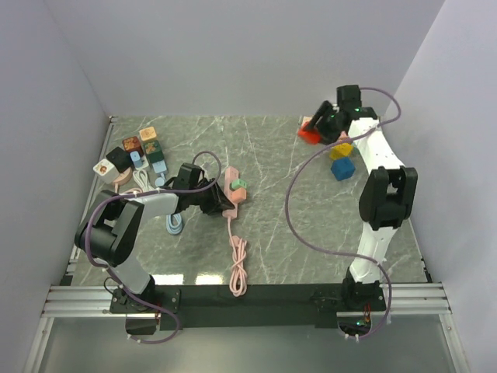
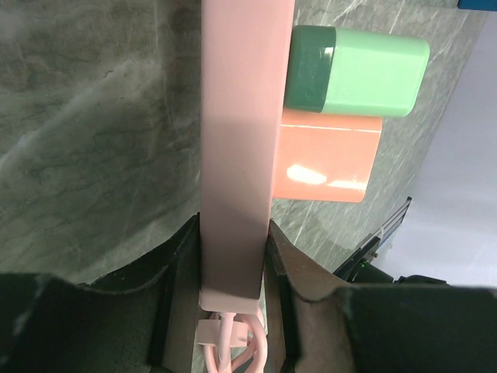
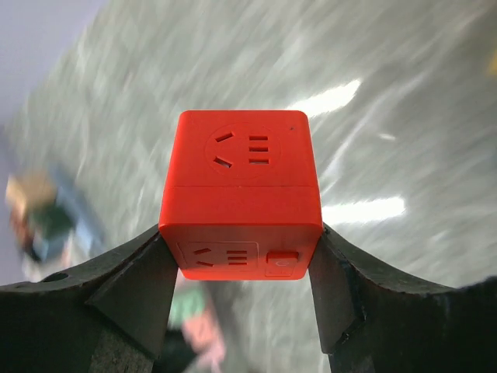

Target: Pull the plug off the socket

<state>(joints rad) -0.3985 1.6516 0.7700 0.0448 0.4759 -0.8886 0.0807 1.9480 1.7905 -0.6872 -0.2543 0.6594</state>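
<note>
My right gripper is holding the red cube socket and will next carry it down toward the yellow cube, where other cubes sit, clear of the pink power strip.
A pink power strip (image 1: 231, 183) lies at mid-left of the table with a green plug (image 1: 240, 186) in it. In the left wrist view the strip (image 2: 237, 140) carries the green plug (image 2: 357, 71) and a salmon plug (image 2: 330, 167) side by side. My left gripper (image 1: 218, 203) (image 2: 233, 260) is shut on the strip's cable end. My right gripper (image 1: 317, 130) (image 3: 241, 237) is shut on a red cube socket (image 1: 308, 134) (image 3: 241, 194), held above the far right of the table.
Several coloured adapter blocks (image 1: 132, 155) are piled at the far left. A yellow cube (image 1: 342, 150) and a blue cube (image 1: 343, 169) sit under the right arm. The strip's pink cable (image 1: 238, 264) runs down to the near edge. Walls close in the sides and back.
</note>
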